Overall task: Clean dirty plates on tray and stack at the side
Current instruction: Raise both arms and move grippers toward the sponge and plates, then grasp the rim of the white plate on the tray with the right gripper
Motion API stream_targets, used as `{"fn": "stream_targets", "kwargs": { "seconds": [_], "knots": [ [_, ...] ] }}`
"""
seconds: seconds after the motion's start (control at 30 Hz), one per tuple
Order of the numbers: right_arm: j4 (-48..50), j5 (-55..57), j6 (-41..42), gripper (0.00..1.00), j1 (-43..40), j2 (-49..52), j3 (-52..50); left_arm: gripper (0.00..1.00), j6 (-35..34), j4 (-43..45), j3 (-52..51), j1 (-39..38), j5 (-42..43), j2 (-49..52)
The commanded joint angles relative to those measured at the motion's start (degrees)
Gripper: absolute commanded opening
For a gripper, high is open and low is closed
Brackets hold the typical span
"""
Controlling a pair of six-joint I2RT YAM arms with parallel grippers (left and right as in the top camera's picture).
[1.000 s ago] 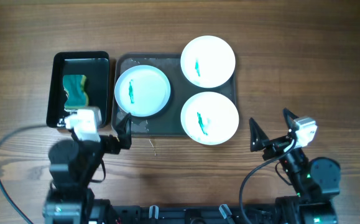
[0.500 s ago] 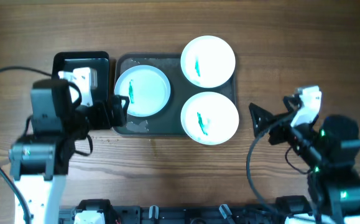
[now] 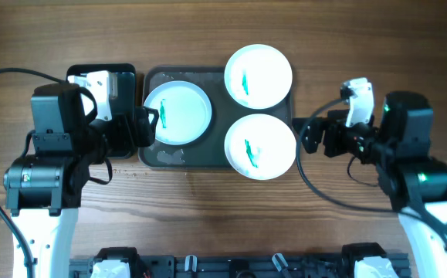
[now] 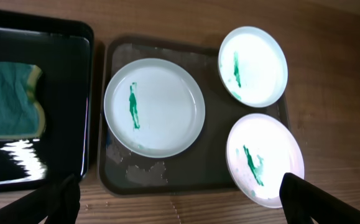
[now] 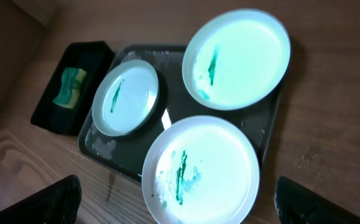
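Note:
The facing rim of the plate (image 3: 210, 117) (image 5: 152, 112) by the container is next: my right gripper will move past the nearer plates and down onto it.
Three round white dirty plates lie on the dark grey tray (image 3: 186, 158), each with a teal streak: one at the left (image 3: 177, 112), one at the back right (image 3: 258, 76), one at the front right (image 3: 260, 147). My left gripper (image 3: 146, 128) is open and empty at the tray's left edge, next to the left plate. My right gripper (image 3: 308, 136) is open and empty just right of the tray. The left wrist view shows the plates (image 4: 155, 107) (image 4: 253, 65) (image 4: 265, 158) beyond its open jaws (image 4: 180, 182). The right wrist view shows them (image 5: 125, 96) (image 5: 237, 57) (image 5: 201, 171) beyond its open jaws (image 5: 178, 183).
A black rectangular container (image 3: 72, 81) stands left of the tray, mostly under my left arm. It holds a green and yellow sponge (image 4: 12, 99) and water. Water patches lie on the tray floor (image 4: 145, 174). Small drops dot the wooden table in front of the tray.
Both arms have come up from the table's front edge. The left gripper is now at the tray's left side, the right gripper at its right side. The plates have not moved.

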Motion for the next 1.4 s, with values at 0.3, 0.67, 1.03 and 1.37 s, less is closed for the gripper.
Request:
{"fn": "stream_targets", "kwargs": {
  "seconds": [0.3, 0.67, 1.03, 1.37],
  "knots": [
    [2.8, -0.2, 7.82, 0.92, 1.53, 11.54, 1.11, 1.0, -3.13, -5.49, 4.68, 0.33, -4.59, 11.76],
    [2.93, 0.92, 11.61, 0.84, 3.23, 13.14, 2.78, 1.0, -3.39, -7.26, 14.56, 1.86, -7.41, 16.35],
    [1.9, 1.84, 15.54, 0.79, 9.66, 24.24, 13.86, 1.0, -3.56, -10.01, 14.6, 8.44, -7.37, 20.55],
    [7.87, 0.07, 20.06, 0.75, 15.89, 34.73, 16.63, 1.0, -3.54, -9.9, 14.91, 8.9, -9.79, 23.96]
  ]
}}
